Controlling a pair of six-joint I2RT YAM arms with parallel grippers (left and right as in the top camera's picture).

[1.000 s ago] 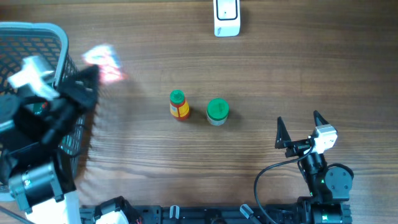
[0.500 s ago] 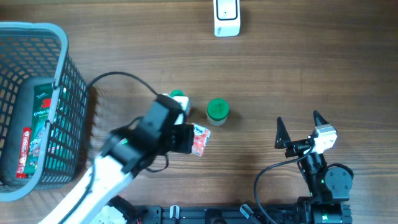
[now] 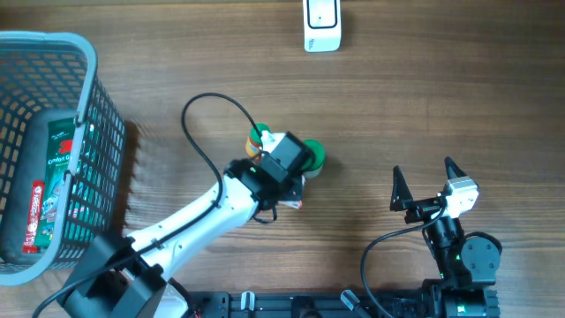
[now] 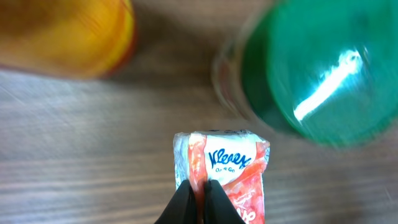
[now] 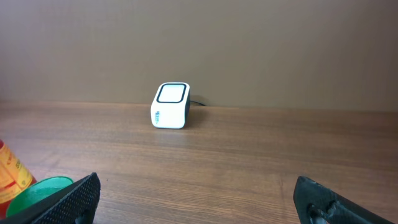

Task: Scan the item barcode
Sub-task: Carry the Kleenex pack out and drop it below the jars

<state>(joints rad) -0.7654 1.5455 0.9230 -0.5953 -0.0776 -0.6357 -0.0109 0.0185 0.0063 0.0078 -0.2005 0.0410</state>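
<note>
The robot will next move its left gripper to the left in the overhead view, clear of the jar, to bare wood before the yellow bottle, and let go of the pack (image 4: 233, 165) there.
My left gripper (image 4: 200, 185) is shut on a red and white Kleenex tissue pack (image 4: 233, 165), pinching its left edge. In the overhead view the pack (image 3: 296, 200) peeks out under the left gripper (image 3: 292, 187), just in front of the yellow bottle and the green-lidded jar. I cannot tell whether the pack touches the wood, and no barcode shows on it. The white scanner (image 3: 322, 24) stands at the far edge of the table, also small in the right wrist view (image 5: 170, 105). My right gripper (image 3: 430, 181) stands open and empty at the front right.
A yellow bottle with a green cap (image 3: 255, 139) and a green-lidded jar (image 3: 314, 155) stand mid-table, close behind the pack. A grey plastic basket (image 3: 88, 71) at the left holds a green and a red packet (image 3: 55, 185). The left arm's cable (image 3: 199, 110) loops over the table.
The left arm has swung from the basket to mid-table with the tissue pack, ending beside the bottle and jar. The right arm has not moved.
</note>
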